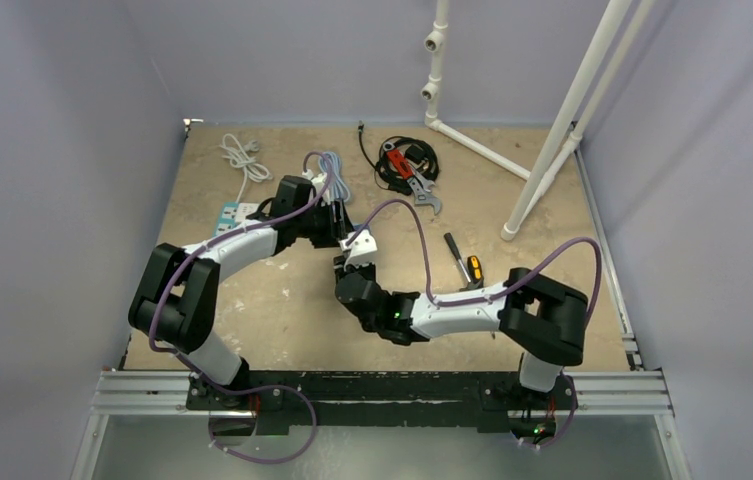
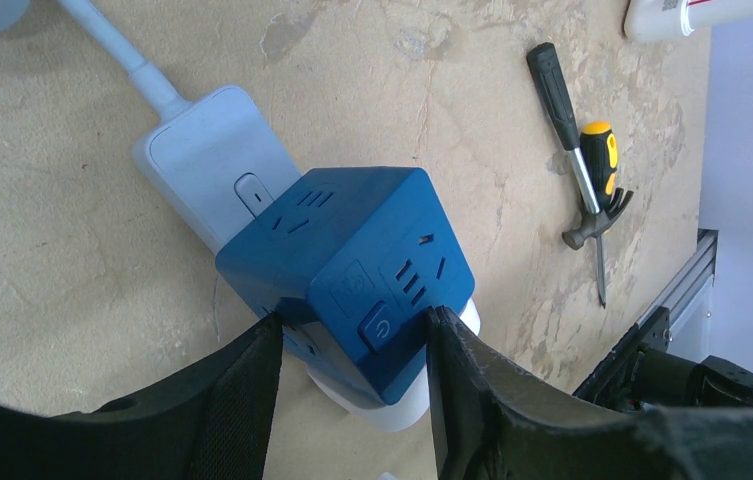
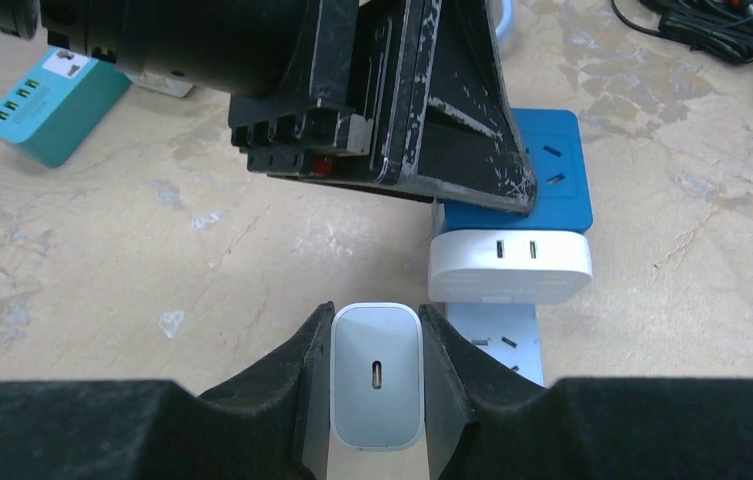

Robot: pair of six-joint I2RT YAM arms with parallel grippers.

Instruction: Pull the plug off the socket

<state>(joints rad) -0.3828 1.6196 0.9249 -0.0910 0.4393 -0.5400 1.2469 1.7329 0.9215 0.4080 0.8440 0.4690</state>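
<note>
The plug's already off the socket, so my right gripper next carries it from the power strip toward the teal hub and down onto bare table (image 1: 290, 279) (image 3: 242, 265).
A blue cube socket (image 2: 352, 240) sits on the end of a white power strip (image 2: 207, 150), with a white adapter (image 3: 509, 265) against it. My left gripper (image 2: 354, 320) is shut on the blue cube, one finger on each side. My right gripper (image 3: 376, 320) is shut on a small white charger plug (image 3: 376, 375), whose USB-C port faces the camera. The plug sits just left of the strip (image 3: 497, 345), where bare socket holes show; its prongs are hidden. In the top view both grippers meet mid-table, left (image 1: 337, 225) above right (image 1: 354, 262).
A teal power strip with USB ports (image 1: 235, 213) lies left of the white strip, with a coiled white cable (image 1: 242, 153) behind it. To the right lie a yellow-handled screwdriver and a small hammer (image 1: 475, 268). A black cable bundle with a red tool (image 1: 407, 160) and a white pipe frame (image 1: 552, 130) stand at the back.
</note>
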